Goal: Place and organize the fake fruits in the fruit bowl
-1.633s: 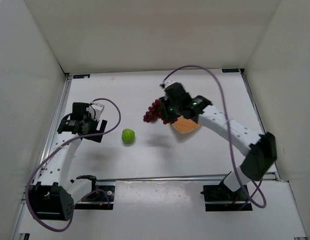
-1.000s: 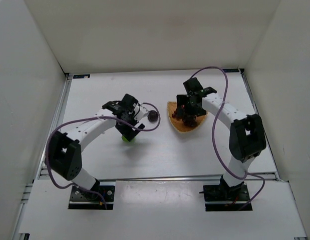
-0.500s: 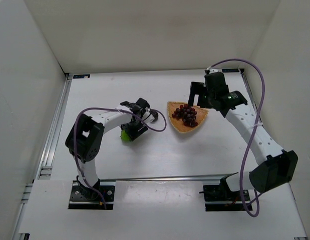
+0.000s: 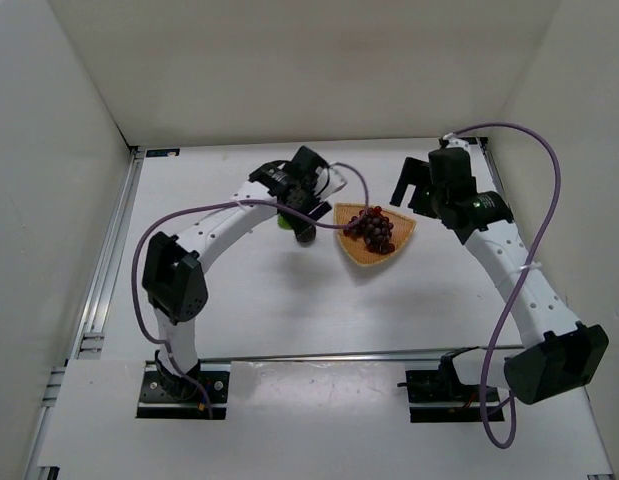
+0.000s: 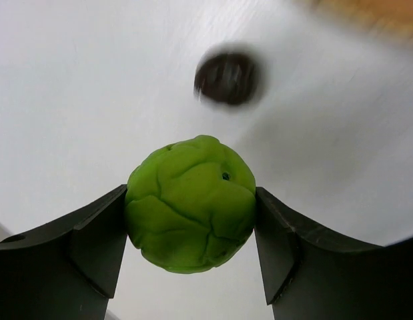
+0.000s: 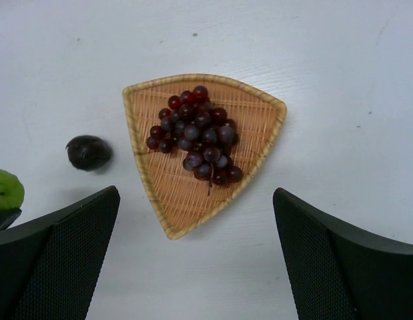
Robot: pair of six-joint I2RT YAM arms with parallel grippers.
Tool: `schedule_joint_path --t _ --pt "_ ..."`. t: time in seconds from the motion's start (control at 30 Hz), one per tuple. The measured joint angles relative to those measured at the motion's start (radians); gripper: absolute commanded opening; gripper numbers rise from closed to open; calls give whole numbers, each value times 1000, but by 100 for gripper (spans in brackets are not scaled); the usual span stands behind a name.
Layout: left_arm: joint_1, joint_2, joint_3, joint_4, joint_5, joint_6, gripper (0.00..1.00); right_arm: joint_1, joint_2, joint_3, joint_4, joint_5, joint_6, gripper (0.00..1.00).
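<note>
My left gripper moves down to the bowl's side by the dark fruit next, past that fruit. Then it releases the lime-green one, since that side is bare.
The lime-green fruit (image 5: 191, 203) is clamped between my left gripper's (image 5: 191, 197) two dark fingers and held above the table. In the top view this gripper (image 4: 295, 212) hovers just left of the wicker fruit bowl (image 4: 374, 256), with the green fruit (image 4: 286, 222) in it. The dark purple-black fruit (image 5: 227, 78) lies on the table below, between the gripper and the bowl (image 6: 186, 193). The grape bunch (image 6: 196, 133) lies in the bowl's upper part. My right gripper (image 6: 196, 253) is open and empty, raised above the bowl; in the top view it (image 4: 411, 190) is at the bowl's far right.
White walls enclose the table on three sides. A metal rail (image 4: 107, 260) runs along the left edge. Purple cables (image 4: 529, 200) loop off both arms. The green fruit (image 6: 5, 189) and dark fruit (image 6: 89, 152) show left of the bowl in the right wrist view.
My left gripper has lifted the green fruit off the table and carried it back and right, toward the bowl. My right gripper has drawn a little further right, away from the grapes.
</note>
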Motion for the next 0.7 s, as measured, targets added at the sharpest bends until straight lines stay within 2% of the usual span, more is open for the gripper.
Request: schedule_joint_path --t 0.1,0.23,0.4,0.47,0.53,0.57,0.63,0.7 --pt "-60 89 183 47 34 10 35 -35 -16 -43 7 40 64 100" --pt "-115 287 385 97 119 11 37 -100 -70 -89 -2 110 130 100" --pt "-159 477 462 101 198 11 37 -151 -203 -103 -26 184 148 100" --pt "-168 510 464 102 227 11 42 -162 -245 -103 -34 206 148 100" --pt "-176 514 464 102 248 7 52 -169 -267 -103 -45 224 144 100" --pt "-182 514 472 103 259 5 76 -172 -271 -103 -47 229 140 100" --pt "-188 514 488 112 271 1 97 -172 -272 -103 -51 235 131 100" --pt "-189 514 495 121 275 -6 100 -172 -271 -103 -56 235 115 100"
